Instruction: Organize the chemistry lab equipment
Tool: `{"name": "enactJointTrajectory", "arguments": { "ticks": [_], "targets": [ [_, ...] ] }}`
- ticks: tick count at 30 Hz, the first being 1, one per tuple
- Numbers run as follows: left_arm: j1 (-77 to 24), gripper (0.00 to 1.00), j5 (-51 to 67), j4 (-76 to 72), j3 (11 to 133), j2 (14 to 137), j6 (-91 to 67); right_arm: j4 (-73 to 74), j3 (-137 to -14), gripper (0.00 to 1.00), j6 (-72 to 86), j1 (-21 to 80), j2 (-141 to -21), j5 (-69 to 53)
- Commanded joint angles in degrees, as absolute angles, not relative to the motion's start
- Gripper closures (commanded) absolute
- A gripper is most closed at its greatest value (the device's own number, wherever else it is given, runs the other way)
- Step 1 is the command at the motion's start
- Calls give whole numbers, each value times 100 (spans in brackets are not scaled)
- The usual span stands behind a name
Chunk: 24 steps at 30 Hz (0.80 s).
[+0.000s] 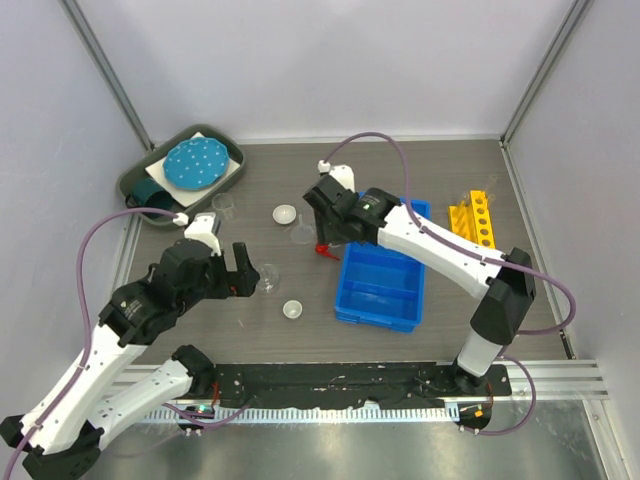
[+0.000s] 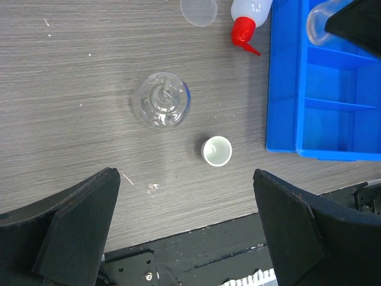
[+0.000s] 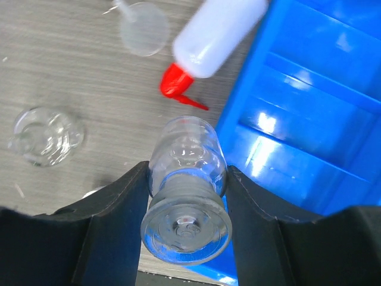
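My right gripper goes outward and to the right in the top view next, lowering to release into the bin's far section (image 1: 418,209) (image 3: 342,36), since the flask hangs at the bin's rim.
My right gripper (image 3: 187,176) is shut on a small clear glass flask (image 3: 186,196), held in the air over the far-left edge of the blue divided bin (image 3: 309,119). From above, that gripper (image 1: 330,225) sits by the bin's (image 1: 380,288) far-left corner. A red-capped bottle (image 3: 217,33) lies on the table beside the bin, with a clear funnel (image 3: 143,27) next to it. My left gripper (image 2: 184,174) hangs open with nothing between its fingers, just short of a round glass flask (image 2: 162,99) and a small white dish (image 2: 216,150).
A second white dish (image 1: 285,214) and a small beaker (image 1: 224,205) stand farther back. The yellow holed rack (image 1: 472,220) is right of the bin. A dark green tray (image 1: 150,180) with a teal dotted disc fills the back left corner. Walls enclose three sides.
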<state>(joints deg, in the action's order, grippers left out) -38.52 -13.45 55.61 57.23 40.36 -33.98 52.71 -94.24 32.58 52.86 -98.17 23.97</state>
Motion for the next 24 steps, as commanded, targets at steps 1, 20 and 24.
{"name": "enactJointTrajectory", "arguments": {
  "ticks": [1,20,24],
  "targets": [
    [-3858,0,-1151,5203,5739,4069,-3410,5336,-9238,73,3577,4713,-9370,2672],
    [-3867,0,-993,5142,5783,4245,-3393,4589,-9405,74,2953,2927,-10415,2127],
    [-3867,0,-967,5142,5862,4254,-3384,4316,-9325,75,2857,2629,-10730,1951]
  ]
}}
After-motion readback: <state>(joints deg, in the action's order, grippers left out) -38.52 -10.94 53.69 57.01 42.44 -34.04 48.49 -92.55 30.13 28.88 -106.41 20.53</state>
